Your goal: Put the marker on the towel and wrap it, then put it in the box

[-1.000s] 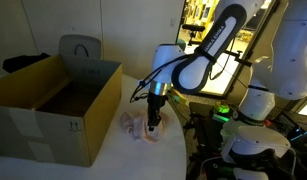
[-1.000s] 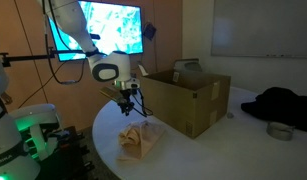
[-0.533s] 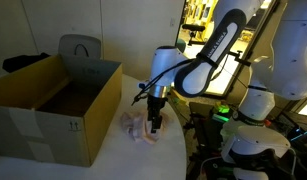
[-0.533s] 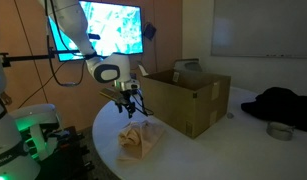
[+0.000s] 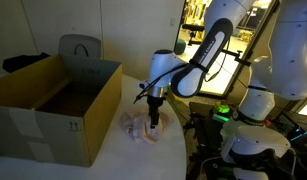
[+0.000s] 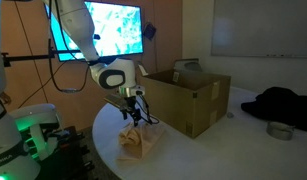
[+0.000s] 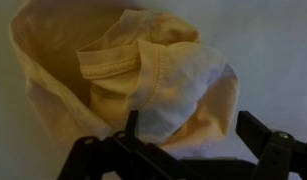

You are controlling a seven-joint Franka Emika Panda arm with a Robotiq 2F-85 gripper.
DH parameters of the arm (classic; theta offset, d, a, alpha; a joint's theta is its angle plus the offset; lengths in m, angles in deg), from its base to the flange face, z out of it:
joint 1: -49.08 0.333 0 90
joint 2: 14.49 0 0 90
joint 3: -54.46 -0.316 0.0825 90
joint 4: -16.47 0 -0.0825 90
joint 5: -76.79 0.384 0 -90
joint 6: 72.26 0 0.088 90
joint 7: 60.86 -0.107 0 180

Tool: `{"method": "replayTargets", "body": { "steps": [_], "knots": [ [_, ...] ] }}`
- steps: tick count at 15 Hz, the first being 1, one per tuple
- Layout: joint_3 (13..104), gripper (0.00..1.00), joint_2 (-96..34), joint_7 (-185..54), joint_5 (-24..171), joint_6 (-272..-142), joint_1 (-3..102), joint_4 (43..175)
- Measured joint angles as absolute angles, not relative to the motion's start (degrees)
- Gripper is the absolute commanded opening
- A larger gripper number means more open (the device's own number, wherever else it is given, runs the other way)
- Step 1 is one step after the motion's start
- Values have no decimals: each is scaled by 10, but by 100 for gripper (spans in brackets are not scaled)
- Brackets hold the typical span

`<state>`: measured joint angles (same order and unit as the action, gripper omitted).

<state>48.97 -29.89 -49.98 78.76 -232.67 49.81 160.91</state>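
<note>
The bunched towel's raised middle fold is just below, and my gripper's open fingers are still above the cloth, so the gripper lowers onto it next.
A crumpled pale yellow towel lies bunched on the white round table, next to the open cardboard box. My gripper hangs just over the bundle, pointing down. In the wrist view the gripper stands open, its two black fingers well apart on either side of a fold of the towel. Neither finger presses on the cloth. The marker is hidden; no part of it shows in any view.
The table's curved edge runs close to the towel. A dark cloth and a roll of grey tape lie at the far side. A grey chair stands behind the box. A robot base with green light is beside the table.
The jaws have opened wide over the towel bundle. The arm has shifted slightly above it; the towel stays where it was.
</note>
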Motion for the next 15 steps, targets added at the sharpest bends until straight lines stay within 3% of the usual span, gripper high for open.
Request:
{"method": "replayTargets", "body": {
  "steps": [9, 10, 11, 13, 15],
  "knots": [
    [575, 100, -471, -596, 720, -2367, 535, 1505],
    [576, 96, -483, -600, 720, -2367, 537, 1496],
    [576, 75, -492, -603, 720, -2365, 537, 1488],
    [576, 71, -492, -606, 720, -2354, 537, 1482],
    [573, 57, -490, -606, 720, -2345, 535, 1479]
  ]
}}
